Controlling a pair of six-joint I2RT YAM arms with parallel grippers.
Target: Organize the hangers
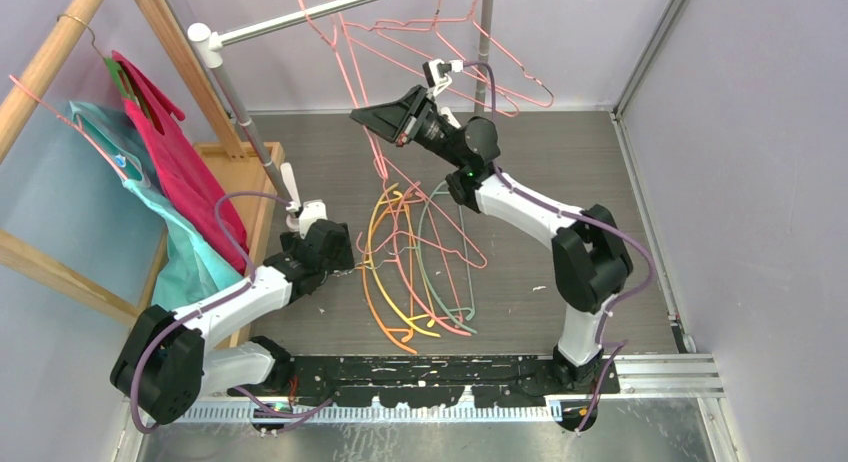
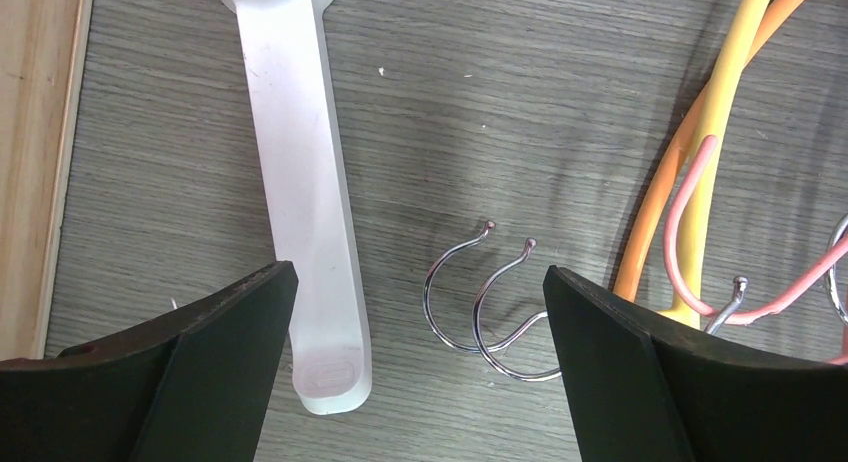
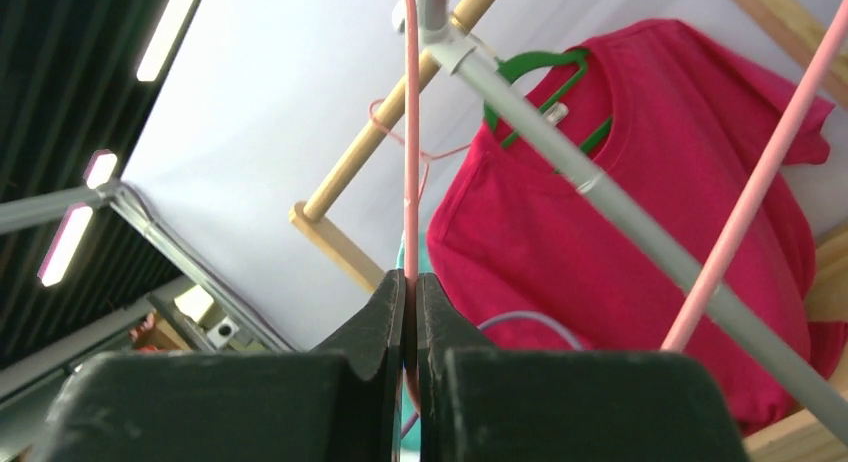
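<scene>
My right gripper should next move the pink wire hanger along the grey bar toward the hanging pink hangers and then open.
A pile of bare hangers [image 1: 420,262], orange, yellow, pink and pale green, lies on the grey floor. My left gripper [image 1: 348,265] is low at the pile's left edge and open. In the left wrist view it [image 2: 420,282] straddles two metal hooks [image 2: 480,307] lying on the floor, beside yellow [image 2: 720,152], orange [image 2: 655,222] and pink [image 2: 685,197] hangers. My right gripper [image 1: 365,117] is raised near the grey rail [image 1: 300,20]. It [image 3: 411,277] is shut on a pink wire hanger [image 3: 411,162]. Several pink hangers [image 1: 470,42] hang on the rail.
A wooden rack [image 1: 60,72] at the left holds magenta [image 1: 190,172] and teal [image 1: 130,182] garments. The grey rail's pole [image 1: 250,132] stands on a white foot [image 2: 300,182] next to my left gripper. The rail [image 3: 600,197] crosses the right wrist view.
</scene>
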